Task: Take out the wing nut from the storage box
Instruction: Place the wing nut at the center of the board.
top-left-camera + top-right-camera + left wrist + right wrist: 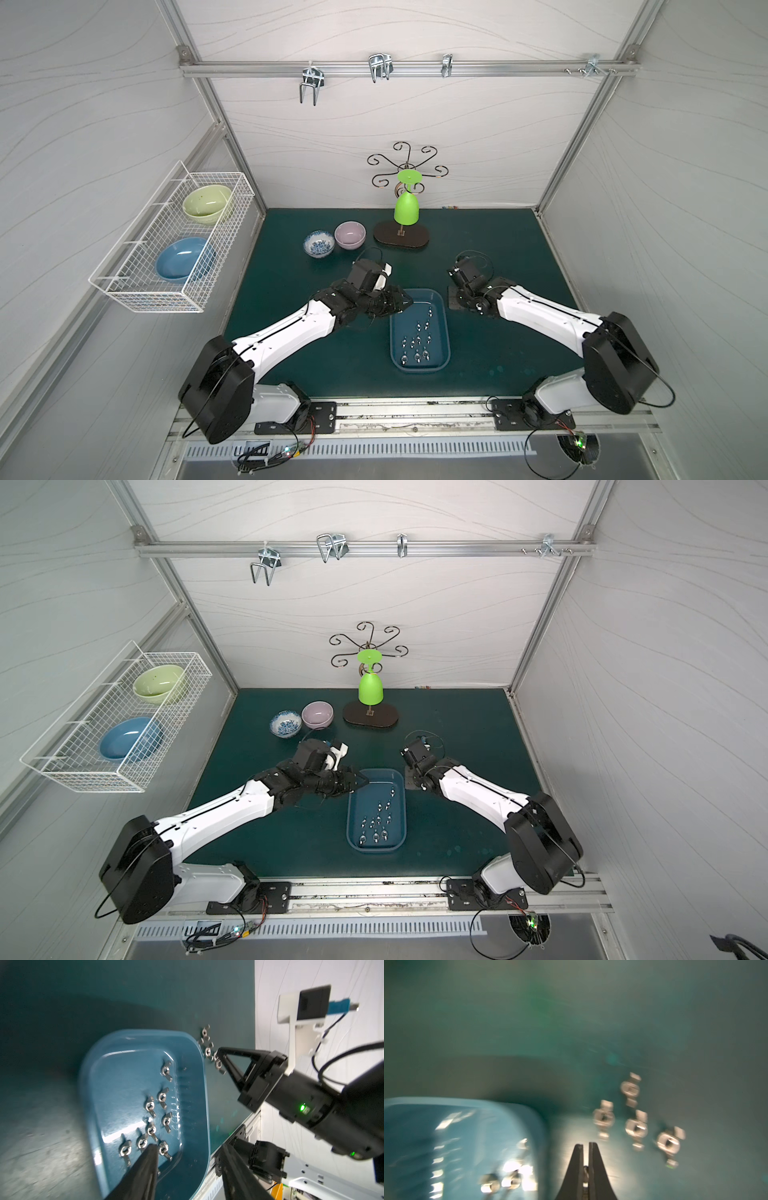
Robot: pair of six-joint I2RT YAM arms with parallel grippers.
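My right gripper needs to move back and down and let go of its wing nut on the near side of the loose wing nuts, where the mat is bare.
The blue storage box (pixel 419 368) (pixel 376 849) lies on the green mat between my arms, with several silver wing nuts (pixel 417 340) (pixel 162 1097) inside. Several more wing nuts (pixel 604 1118) (pixel 207 1051) rest on the mat just past its far right corner. My right gripper (pixel 585 1145) (pixel 218 1052) hangs over the mat beside them, shut on a small shiny wing nut (pixel 585 1174). My left gripper (pixel 187 1153) (pixel 409 301) is open over the box's far left corner; one finger is above the nuts, and nothing is between the fingers.
A patterned bowl (pixel 318 244) and a pink bowl (pixel 350 235) stand at the back left. A stand (pixel 401 240) holds a green glass (pixel 406 210). A white wire basket (pixel 174 245) with two bowls hangs on the left wall.
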